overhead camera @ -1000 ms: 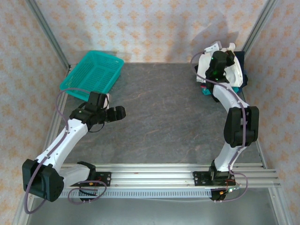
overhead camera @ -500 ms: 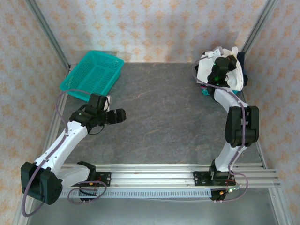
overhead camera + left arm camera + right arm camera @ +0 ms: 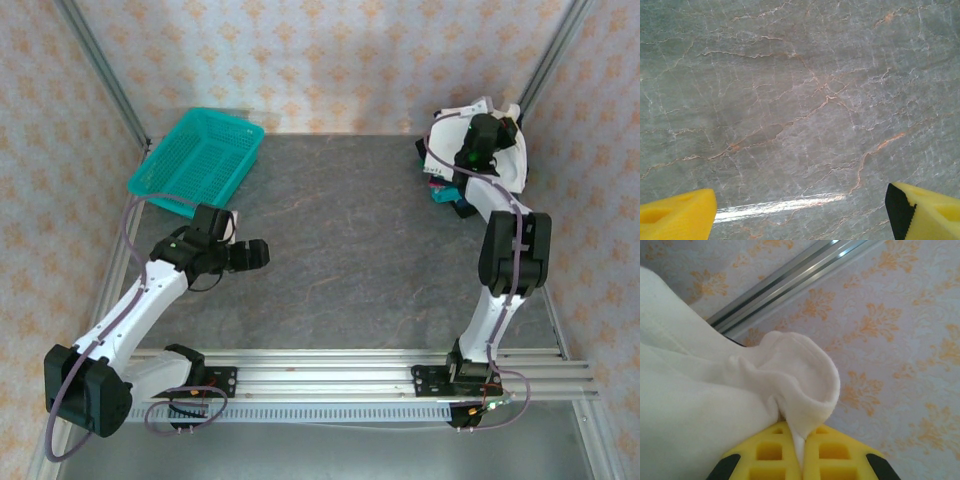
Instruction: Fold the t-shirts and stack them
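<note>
The stack of folded t-shirts is below my right gripper, so I need to move that gripper down toward the corner post next and release the fold of the white t-shirt over the stack.
My right gripper is shut on a fold of the white t-shirt, which bunches up to its left. Seen from above, that gripper holds the white t-shirt raised at the far right corner, over a small stack of folded t-shirts showing teal and pink edges. My left gripper hovers low over the bare table at the left, open, with nothing between its yellow pads.
A teal mesh basket stands at the far left against the wall. The grey marble tabletop spreads between the arms. Metal frame posts and patterned walls close in the back and sides.
The right gripper has moved the white t-shirt a little down and to the right, toward the corner. The left arm has barely shifted.
</note>
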